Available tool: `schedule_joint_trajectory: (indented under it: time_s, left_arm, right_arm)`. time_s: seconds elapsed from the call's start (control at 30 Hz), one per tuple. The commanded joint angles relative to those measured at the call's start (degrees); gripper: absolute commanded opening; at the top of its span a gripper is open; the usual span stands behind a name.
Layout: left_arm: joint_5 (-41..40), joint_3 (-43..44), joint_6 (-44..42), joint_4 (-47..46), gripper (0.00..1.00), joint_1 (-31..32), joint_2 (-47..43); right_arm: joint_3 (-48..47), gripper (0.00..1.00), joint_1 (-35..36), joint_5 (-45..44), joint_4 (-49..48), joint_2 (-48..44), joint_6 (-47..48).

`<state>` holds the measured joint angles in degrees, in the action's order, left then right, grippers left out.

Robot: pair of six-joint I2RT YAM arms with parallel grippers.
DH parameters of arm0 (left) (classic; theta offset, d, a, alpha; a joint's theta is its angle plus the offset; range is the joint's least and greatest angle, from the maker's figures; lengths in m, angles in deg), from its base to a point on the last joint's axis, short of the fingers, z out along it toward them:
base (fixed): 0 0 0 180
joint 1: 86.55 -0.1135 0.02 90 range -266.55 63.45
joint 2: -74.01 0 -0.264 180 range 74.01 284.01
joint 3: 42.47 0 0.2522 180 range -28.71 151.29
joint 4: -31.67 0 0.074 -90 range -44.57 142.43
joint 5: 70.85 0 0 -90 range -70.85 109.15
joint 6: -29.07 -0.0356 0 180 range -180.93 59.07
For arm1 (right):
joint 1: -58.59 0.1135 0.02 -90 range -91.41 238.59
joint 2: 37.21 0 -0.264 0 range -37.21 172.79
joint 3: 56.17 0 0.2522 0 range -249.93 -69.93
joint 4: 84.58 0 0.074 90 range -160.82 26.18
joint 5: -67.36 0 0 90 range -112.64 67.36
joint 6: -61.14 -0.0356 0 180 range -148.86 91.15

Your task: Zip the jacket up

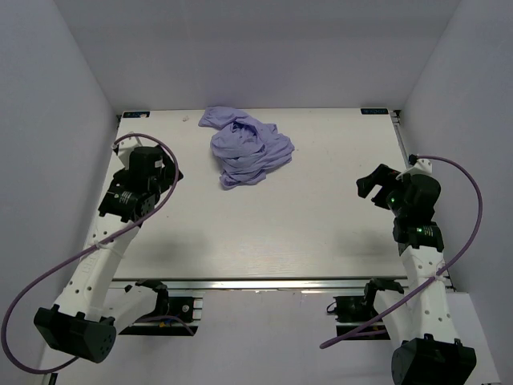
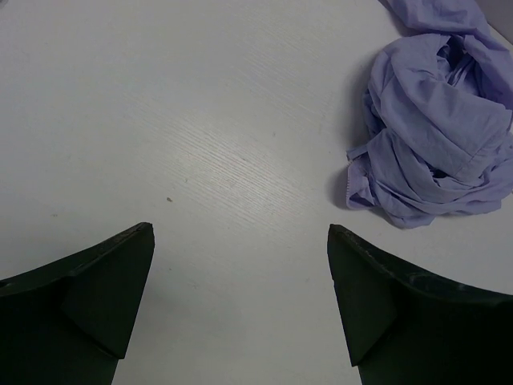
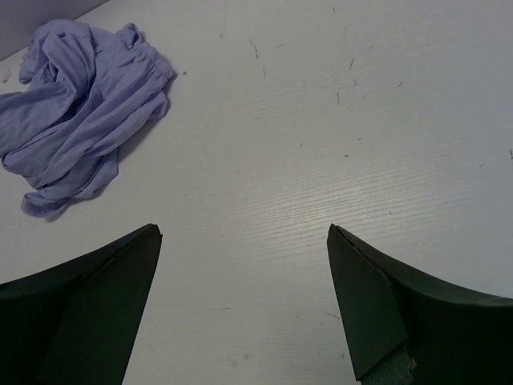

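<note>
I will next move my left gripper outward toward the jacket (image 1: 247,150). Then I will lower it onto a fold on the side of the jacket that faces the gripper.
The lavender jacket (image 1: 247,150) lies crumpled in a heap at the back middle of the white table; its zipper is not clearly visible. It shows at the upper right of the left wrist view (image 2: 437,128) and at the upper left of the right wrist view (image 3: 80,112). My left gripper (image 1: 170,170) is open and empty over the left side of the table, well left of the jacket; its jaws stand wide apart (image 2: 240,241). My right gripper (image 1: 373,186) is open and empty over the right side, well right of the jacket (image 3: 244,237).
The white table (image 1: 264,233) is enclosed by white walls at the back and both sides. A metal rail (image 1: 256,285) runs along the near edge by the arm bases. Purple cables loop from each arm.
</note>
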<state>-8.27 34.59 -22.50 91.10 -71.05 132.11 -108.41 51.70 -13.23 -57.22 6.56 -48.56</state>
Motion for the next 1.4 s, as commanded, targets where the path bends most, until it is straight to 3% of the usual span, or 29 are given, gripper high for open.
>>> schedule_joint_trajectory:
  time_s: [0.0,0.17,0.4,0.63,0.87,0.97,1.07,1.1,1.17,1.2,1.23,1.27,1.33,1.37]
  left_arm:
    - [-0.2,3.0,0.0,1.3,0.98,0.2,0.6]
    - [4.1,4.4,-3.0,-3.1,0.98,0.2,4.9]
    - [14.6,15.1,-10.1,-10.5,0.98,0.2,23.4]
    - [21.4,33.5,-13.6,-12.1,0.98,0.3,46.1]
    - [23.2,60.2,-15.1,-5.9,0.98,0.3,69.6]
    - [26.8,63.0,-15.4,-6.3,0.98,0.3,73.2]
    - [27.3,60.5,-15.4,-8.1,0.75,0.3,74.0]
    - [27.3,58.1,-15.6,-8.6,0.61,0.3,73.0]
    - [29.0,55.6,-16.0,-10.2,0.47,0.3,71.8]
    - [28.9,54.6,-16.4,-10.7,0.36,0.3,71.0]
    - [28.7,52.4,-16.4,-11.4,0.09,0.4,69.3]
    - [28.2,51.3,-16.4,-11.7,0.00,0.3,68.5]
    - [28.3,47.1,-16.7,-13.7,0.00,0.3,65.1]
    - [28.8,45.3,-16.9,-14.8,0.00,0.3,63.6]
  right_arm:
    - [-2.5,0.89,0.0,-0.4,-1.2,-0.5,-0.5]
    - [-2.6,0.89,-0.1,4.9,-4.2,1.0,-0.1]
    - [-9.8,0.89,0.9,14.2,-5.0,12.5,0.8]
    - [-21.0,0.89,18.6,3.2,-7.4,29.0,3.7]
    - [-42.6,0.89,26.4,-3.5,-7.6,56.9,3.5]
    - [-54.0,0.89,28.9,-5.8,-4.3,68.3,2.6]
    - [-62.9,0.89,31.0,-8.3,-2.9,77.6,2.0]
    - [-65.3,0.89,31.8,-9.1,-1.9,79.6,1.9]
    - [-71.3,0.89,32.4,-9.1,1.3,85.2,1.0]
    - [-72.4,0.89,32.7,-9.1,2.2,86.4,0.7]
    - [-73.0,0.88,33.4,-9.1,3.0,87.9,0.4]
    - [-72.1,0.88,34.0,-9.1,2.7,88.2,0.0]
    - [-70.5,0.81,35.1,-9.1,1.3,88.3,-0.2]
    - [-69.4,0.71,35.6,-11.2,1.0,88.3,-0.6]
